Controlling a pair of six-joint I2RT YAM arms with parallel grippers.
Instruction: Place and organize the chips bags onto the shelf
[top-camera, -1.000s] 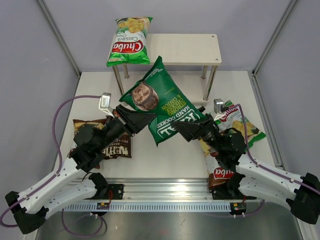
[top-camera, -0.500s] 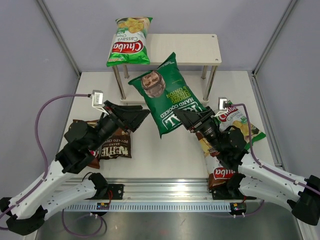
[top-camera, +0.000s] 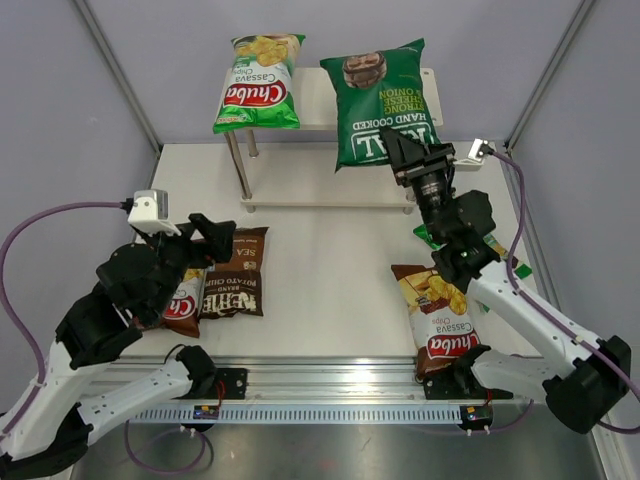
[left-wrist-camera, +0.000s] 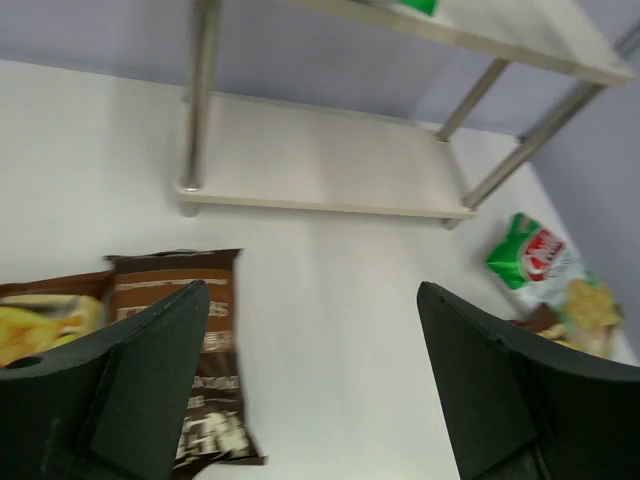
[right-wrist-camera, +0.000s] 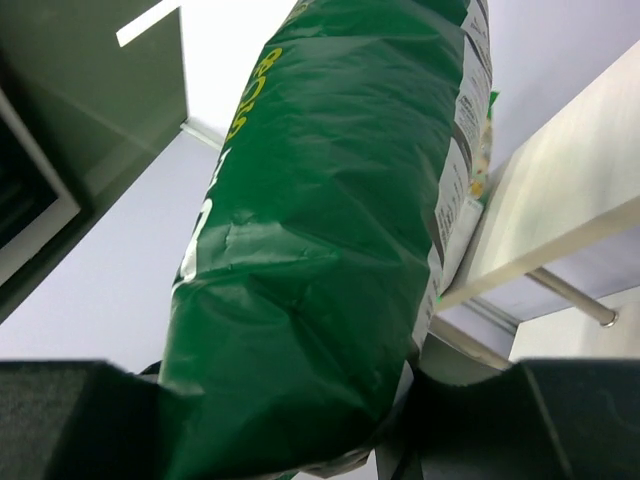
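Observation:
The shelf's top board (top-camera: 319, 106) (right-wrist-camera: 548, 190) is bare beside the light-green Chuba bag, so my right gripper needs to move outward and down onto it, toward that bag.
My right gripper (top-camera: 408, 157) is shut on the bottom edge of the dark-green REAL bag (top-camera: 383, 100), which stands upright over the right part of the shelf's top board (top-camera: 312, 100). In the right wrist view the REAL bag (right-wrist-camera: 330, 230) fills the jaws, beside the shelf board (right-wrist-camera: 560, 190). A light-green Chuba bag (top-camera: 258, 82) stands on the shelf's left end. My left gripper (top-camera: 215, 240) hangs open and empty above the dark-brown Kettle bag (top-camera: 238, 280); the table shows between its fingers (left-wrist-camera: 140, 380).
A brown Chuba bag (top-camera: 183, 300) lies half under the left arm, beside the Kettle bag (left-wrist-camera: 225, 400). Another brown Chuba bag (top-camera: 440, 320) lies at the front right. A light-green Chuba bag (top-camera: 500, 255) is partly hidden under the right arm. The lower shelf board (top-camera: 320, 180) is bare.
The left gripper let go of the REAL bag, opened and drew back to the left. The right gripper closed on the bag and carried it up to the shelf top.

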